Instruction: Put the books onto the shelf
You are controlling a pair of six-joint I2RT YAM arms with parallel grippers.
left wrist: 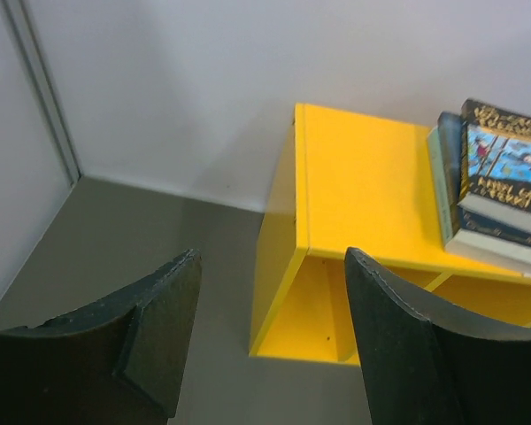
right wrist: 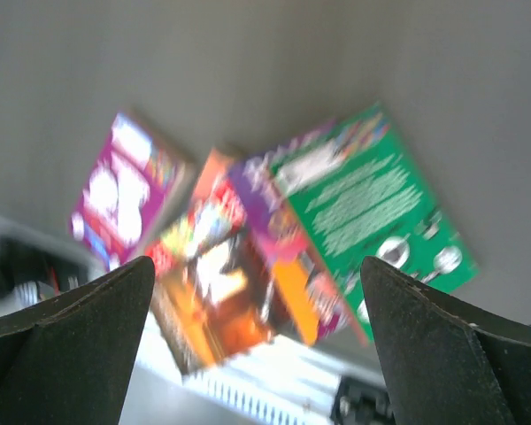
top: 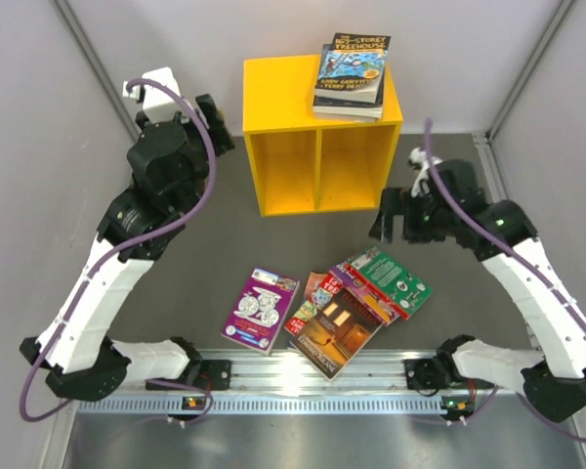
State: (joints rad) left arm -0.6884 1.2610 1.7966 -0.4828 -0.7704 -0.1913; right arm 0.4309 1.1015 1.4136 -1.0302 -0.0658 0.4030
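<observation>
My right gripper will next move down and back onto the edge of the purple-orange book by the brown book, because that edge is uncovered.
The yellow shelf (top: 278, 93) stands at the back of the table, with a small stack of books (top: 352, 73) lying on its top right. More books lie fanned near the front: a purple one (top: 261, 309), a dark brown one (top: 339, 330) and a green one (top: 396, 280). My left gripper (top: 215, 122) hangs open to the left of the shelf (left wrist: 354, 177), empty, with the stacked books (left wrist: 496, 177) at the right of its view. My right gripper (top: 391, 220) is open and empty, right of the shelf, above the green book (right wrist: 372, 199) and the brown book (right wrist: 217, 301).
Grey walls enclose the table on the left, back and right. A metal rail (top: 303, 386) with both arm bases runs along the near edge. The shelf's two compartments (top: 317, 166) face the front.
</observation>
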